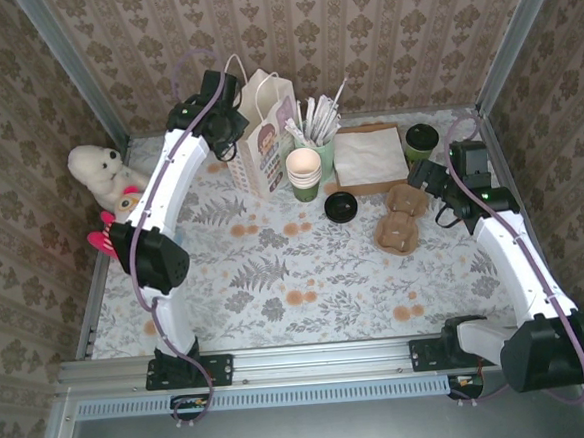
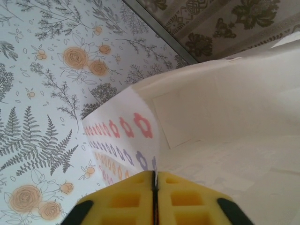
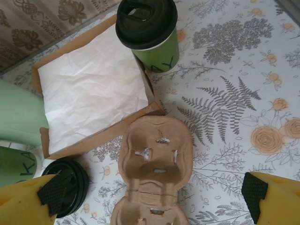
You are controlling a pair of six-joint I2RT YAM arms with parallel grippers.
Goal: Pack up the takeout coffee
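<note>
My left gripper should next pull the bag [image 1: 263, 131] back toward the base, in front of the cream cups, because the back middle is crowded, and then let go of the bag's edge.
The takeout coffee [image 1: 420, 142] [image 3: 150, 33], a small green cup with a black lid, stands upright at the back right beside the napkin tray. My right gripper [image 1: 424, 175] [image 3: 150, 201] hovers open just in front of it, over a brown pulp cup carrier [image 3: 157, 164], with nothing between its fingers. The white paper bag [image 1: 263, 131] [image 2: 225, 117] stands at the back left of centre. My left gripper [image 1: 228, 133] [image 2: 154, 183] is shut on the bag's top edge, a thin strip of paper pinched between the yellow pads.
A cardboard tray of white napkins [image 1: 368, 159] [image 3: 89, 93], a green holder of straws [image 1: 321, 127], a stack of cream cups [image 1: 304, 171] and spare black lids [image 1: 340, 207] [image 3: 68, 185] crowd the back middle. A plush toy [image 1: 103, 172] lies at the left wall.
</note>
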